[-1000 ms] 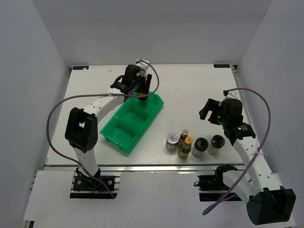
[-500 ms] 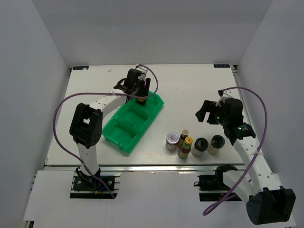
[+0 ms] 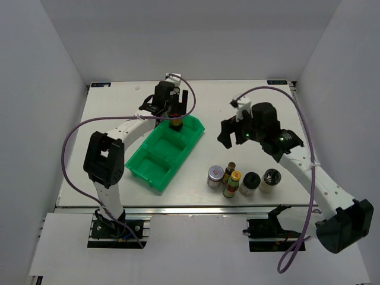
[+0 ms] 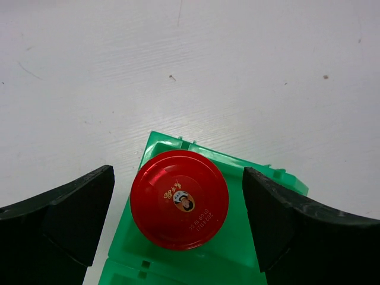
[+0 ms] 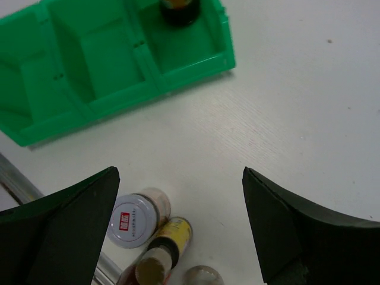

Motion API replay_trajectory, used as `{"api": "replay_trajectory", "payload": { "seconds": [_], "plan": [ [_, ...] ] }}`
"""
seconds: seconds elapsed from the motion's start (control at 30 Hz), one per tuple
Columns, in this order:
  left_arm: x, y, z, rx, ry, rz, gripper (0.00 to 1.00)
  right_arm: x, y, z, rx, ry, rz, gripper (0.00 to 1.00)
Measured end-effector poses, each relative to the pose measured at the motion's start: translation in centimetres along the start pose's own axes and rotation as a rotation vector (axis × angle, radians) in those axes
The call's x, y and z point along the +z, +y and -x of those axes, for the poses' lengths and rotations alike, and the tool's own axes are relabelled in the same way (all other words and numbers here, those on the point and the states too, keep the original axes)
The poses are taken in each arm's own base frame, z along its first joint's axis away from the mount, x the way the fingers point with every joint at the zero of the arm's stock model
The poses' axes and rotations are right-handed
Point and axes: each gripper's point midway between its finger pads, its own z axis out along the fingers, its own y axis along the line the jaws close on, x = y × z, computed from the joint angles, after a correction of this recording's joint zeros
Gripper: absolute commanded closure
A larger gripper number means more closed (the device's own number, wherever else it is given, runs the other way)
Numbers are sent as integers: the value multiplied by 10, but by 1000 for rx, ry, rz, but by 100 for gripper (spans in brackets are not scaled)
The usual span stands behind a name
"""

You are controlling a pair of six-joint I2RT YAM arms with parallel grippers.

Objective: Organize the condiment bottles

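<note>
My right gripper should move back and down next, open, to the jar, with fingers on both sides of its silver lid (image 3: 215, 172). The silver-lidded jar stands nearest the bin (image 3: 155, 168) among the clustered bottles.
The red-capped dark jar (image 4: 179, 199) stands upright in the far end compartment of the green bin (image 3: 155, 168). My left gripper (image 4: 178, 181) hangs open straight over it, with a gap between each finger and the cap. In the top view the jar (image 3: 176, 124) sits just under that gripper (image 3: 176, 114). My right gripper (image 3: 230, 134) is open and empty above bare table, between the bin and the other bottles. Those are a silver-lidded jar (image 3: 215, 174), two slim bottles (image 3: 231, 182) and two short black-lidded jars (image 3: 250, 181). The right wrist view shows the silver-lidded jar (image 5: 132, 219) and a slim bottle (image 5: 163, 249) below its gripper (image 5: 178, 184).
The bin's (image 5: 119, 101) two nearer compartments hold nothing. The bottle cluster stands near the table's front edge, right of the bin. White walls close in the table on three sides. Purple cables loop off both arms.
My left gripper has opened and let go of the red-capped jar in the bin's far compartment. My right arm has swung left and away from the table's right side toward the middle.
</note>
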Motion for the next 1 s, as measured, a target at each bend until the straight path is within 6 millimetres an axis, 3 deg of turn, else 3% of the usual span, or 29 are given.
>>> {"api": "replay_trajectory", "payload": {
  "seconds": [0.13,0.3,0.43,0.57,0.63,0.7,0.9,1.0],
  "plan": [
    [-10,2,16,-7,-33,5,2,19,37,-10,-130,108,78,11],
    [-40,6,29,-48,-49,14,2,32,63,-61,-276,326,102,11],
    [-102,17,35,-139,-111,16,2,33,75,-99,-358,487,109,11],
    [-171,26,42,-233,-220,-8,2,30,81,-116,-405,557,113,11],
    [-190,29,42,-266,-253,-18,2,29,84,-120,-422,573,121,11],
    [-197,31,34,-289,-254,-13,2,31,87,-124,-439,587,124,11],
    [-181,38,-17,-300,-110,50,2,41,84,-142,-462,663,103,11],
    [-182,44,-26,-298,-95,80,2,40,81,-147,-466,688,90,11]
  ]
}}
